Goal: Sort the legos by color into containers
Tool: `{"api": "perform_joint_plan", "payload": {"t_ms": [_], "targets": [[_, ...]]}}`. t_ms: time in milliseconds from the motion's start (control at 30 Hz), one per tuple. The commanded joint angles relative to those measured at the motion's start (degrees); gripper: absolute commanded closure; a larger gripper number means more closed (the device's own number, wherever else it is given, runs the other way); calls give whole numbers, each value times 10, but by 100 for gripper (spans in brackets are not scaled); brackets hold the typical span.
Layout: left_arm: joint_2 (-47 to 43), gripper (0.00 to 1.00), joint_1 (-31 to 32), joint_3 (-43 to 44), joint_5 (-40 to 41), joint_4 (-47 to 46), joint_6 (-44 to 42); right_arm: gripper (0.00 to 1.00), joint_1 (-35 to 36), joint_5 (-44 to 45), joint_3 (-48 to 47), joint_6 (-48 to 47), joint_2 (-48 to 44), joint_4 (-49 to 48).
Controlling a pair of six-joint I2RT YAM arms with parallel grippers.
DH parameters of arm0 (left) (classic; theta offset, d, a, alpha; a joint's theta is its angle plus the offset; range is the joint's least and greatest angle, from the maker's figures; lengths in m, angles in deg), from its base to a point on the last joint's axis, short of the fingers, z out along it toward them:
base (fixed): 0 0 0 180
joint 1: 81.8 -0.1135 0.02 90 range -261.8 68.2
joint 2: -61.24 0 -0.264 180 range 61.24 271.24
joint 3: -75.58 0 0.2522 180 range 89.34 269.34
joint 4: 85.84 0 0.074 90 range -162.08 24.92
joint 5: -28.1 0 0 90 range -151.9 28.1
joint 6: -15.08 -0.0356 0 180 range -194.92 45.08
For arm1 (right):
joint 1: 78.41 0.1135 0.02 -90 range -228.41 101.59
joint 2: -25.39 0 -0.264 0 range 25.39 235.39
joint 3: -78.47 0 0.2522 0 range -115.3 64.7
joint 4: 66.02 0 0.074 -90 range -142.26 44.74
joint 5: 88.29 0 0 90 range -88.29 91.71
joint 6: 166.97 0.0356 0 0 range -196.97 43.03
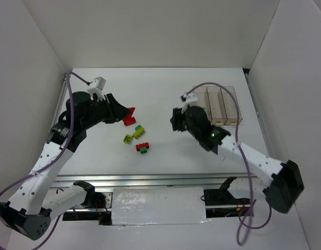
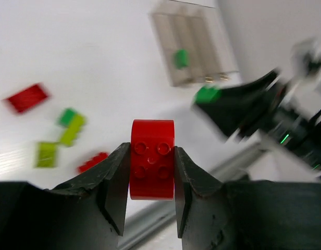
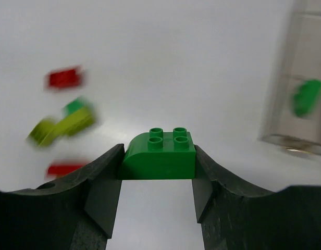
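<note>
I will swing my right gripper outward and to the right in the top view, to let go over the container holding a green lego (image 1: pixel 200 99), because the colors match.
My left gripper (image 1: pixel 125 111) (image 2: pixel 151 151) is shut on a red lego (image 2: pixel 152 159), held above the table at the left. My right gripper (image 1: pixel 176 121) (image 3: pixel 158 152) is shut on a dark green lego with a rounded edge (image 3: pixel 159 155), left of the three clear containers (image 1: pixel 218 105) (image 2: pixel 194 44). One container holds a green lego (image 2: pixel 181 58) (image 3: pixel 308 96). On the table between the arms lie a flat red lego (image 1: pixel 129 122) (image 2: pixel 26 97), a green and yellow-green pair (image 1: pixel 139 130) (image 2: pixel 72 125), a yellow-green lego (image 1: pixel 128 138) and a red lego with a green one (image 1: pixel 143 147).
White walls (image 1: pixel 40 47) close in the table on the left, back and right. A metal rail (image 1: pixel 150 179) runs along the near edge. Purple cables (image 1: pixel 71 99) loop from both arms. The right arm (image 2: pixel 264 114) shows across the left wrist view.
</note>
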Motion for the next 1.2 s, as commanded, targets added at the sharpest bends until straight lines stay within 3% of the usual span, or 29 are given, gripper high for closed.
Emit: {"api": "perform_joint_plan", "payload": {"t_ms": [0,167,367,533,633,700,833,900,1000,1167], "targets": [[-22,100,-3,12,195,111,-111,100,-144,116,-144,180,129,186],[-53,100,-3,-30,185,120,-180,100,-250,133,-292,235,284,252],[-98,100,-5,-110,176,80,-180,98,-296,118,-461,214,440,299],[-95,100,-4,-111,154,82,-182,73,-304,131,-567,193,523,354],[-98,100,-4,-114,149,81,-184,69,-314,116,-586,191,543,355],[-97,100,-4,-114,148,81,-186,48,-317,109,-583,185,542,345],[-100,100,-4,-113,144,80,-186,34,-316,100,-591,180,545,347],[-102,100,-4,-114,139,77,-187,13,-316,95,-590,177,541,349],[-106,100,-4,-115,128,74,-187,0,-317,88,-585,171,526,350],[-107,100,-4,-114,80,60,-195,0,-303,6,-527,176,441,341]]}}
